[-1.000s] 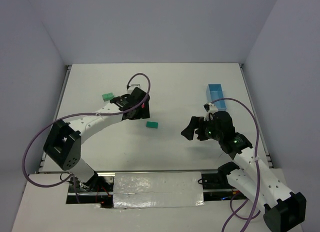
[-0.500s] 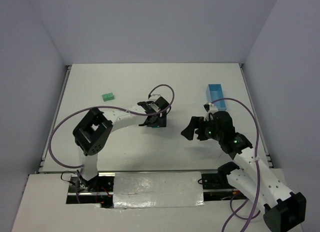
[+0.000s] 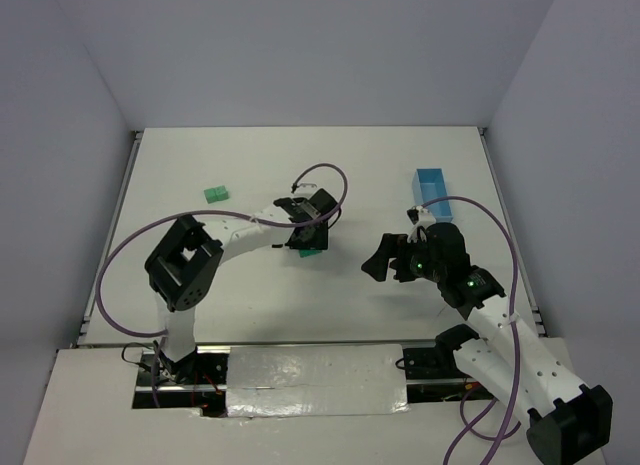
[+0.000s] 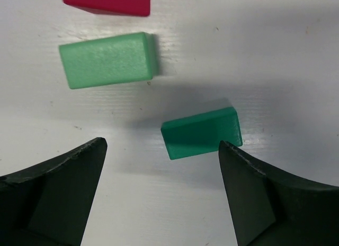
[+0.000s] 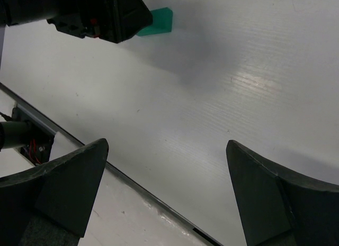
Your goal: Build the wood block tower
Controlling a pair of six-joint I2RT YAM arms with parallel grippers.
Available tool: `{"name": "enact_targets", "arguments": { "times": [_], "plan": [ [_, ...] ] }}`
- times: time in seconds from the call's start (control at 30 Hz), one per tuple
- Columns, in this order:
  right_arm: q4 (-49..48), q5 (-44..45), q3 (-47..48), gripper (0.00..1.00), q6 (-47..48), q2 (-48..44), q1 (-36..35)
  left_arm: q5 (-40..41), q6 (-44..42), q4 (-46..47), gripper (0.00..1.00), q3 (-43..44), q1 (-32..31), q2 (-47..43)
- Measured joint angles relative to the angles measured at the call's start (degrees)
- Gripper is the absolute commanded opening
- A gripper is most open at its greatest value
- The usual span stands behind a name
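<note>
I will move my left gripper outward and to the left in the top view, onto the light green oblong block (image 4: 108, 60), because it is beyond the gripper's open fingers.
In the left wrist view a dark green block (image 4: 201, 132) lies flat on the white table, just ahead of the tips of my open left gripper (image 4: 161, 145) and nearer its right finger. Beyond it lie a light green oblong block (image 4: 108, 60) and the edge of a red block (image 4: 106, 2). In the top view my left gripper (image 3: 310, 233) hovers over the dark green block (image 3: 308, 251), which mostly hides under it. Another green block (image 3: 216, 194) lies far left. My right gripper (image 3: 380, 262) is open and empty; in its wrist view (image 5: 167, 145) the dark green block (image 5: 156, 21) shows.
A light-blue oblong tray (image 3: 432, 185) stands at the far right, behind the right arm. The left arm's purple cable (image 3: 325, 175) loops above its wrist. The table's near edge (image 5: 132, 180) runs under my right arm, well in front of the gripper.
My left gripper has moved slightly right and down, from near the dark green block to above it, and is still moving. The right arm has not moved.
</note>
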State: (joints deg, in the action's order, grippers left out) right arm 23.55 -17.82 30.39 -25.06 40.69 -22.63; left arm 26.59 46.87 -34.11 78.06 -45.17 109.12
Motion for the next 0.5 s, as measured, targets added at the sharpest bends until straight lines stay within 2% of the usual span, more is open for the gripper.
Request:
{"name": "enact_targets", "arguments": {
  "times": [0.5],
  "plan": [
    [-0.3, -0.3, -0.4, 1.0, 0.0, 0.0, 0.0, -0.9, -4.0, -1.6, 0.99, 4.5, 12.4, -0.2]
  ]
}}
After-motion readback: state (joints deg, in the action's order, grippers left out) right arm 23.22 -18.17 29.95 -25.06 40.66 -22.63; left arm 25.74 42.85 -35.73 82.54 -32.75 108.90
